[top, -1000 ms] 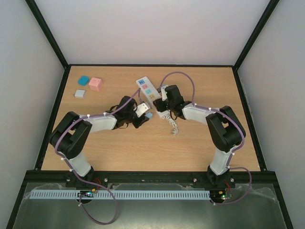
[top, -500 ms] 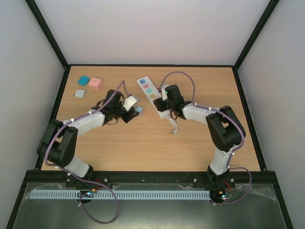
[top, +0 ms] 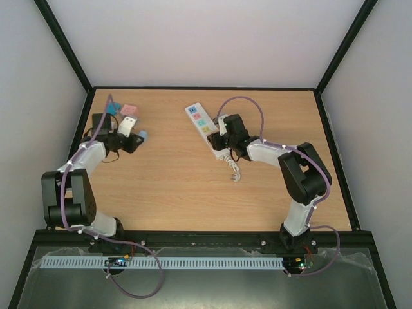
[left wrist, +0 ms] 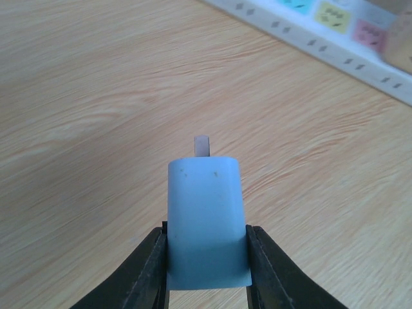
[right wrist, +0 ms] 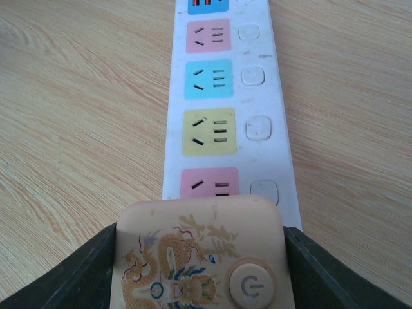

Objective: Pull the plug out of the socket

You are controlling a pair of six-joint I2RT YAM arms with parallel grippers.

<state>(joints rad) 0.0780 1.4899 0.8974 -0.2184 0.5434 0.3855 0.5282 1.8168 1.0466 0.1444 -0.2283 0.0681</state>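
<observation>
My left gripper lowers to the left in the top view next and releases the plug on the tabletop. The plug hangs well apart from the socket.
The light blue plug is clamped between the black fingers of my left gripper, and one metal prong points away from me. From above, the left gripper holds the plug over the table's left side, well apart from the socket. The socket is a long white strip with pink, blue and yellow outlets, none of them occupied in view. My right gripper is shut on a beige dragon-printed device with a power button and holds it over the socket.
A pink block and a teal block lie just behind the left gripper at the back left. The socket's short coiled white cord trails toward the front. The socket also shows at the upper right of the left wrist view.
My left arm has swung far to the left with the plug in it, from beside the socket to near the pink block. The right arm and the socket have stayed put.
</observation>
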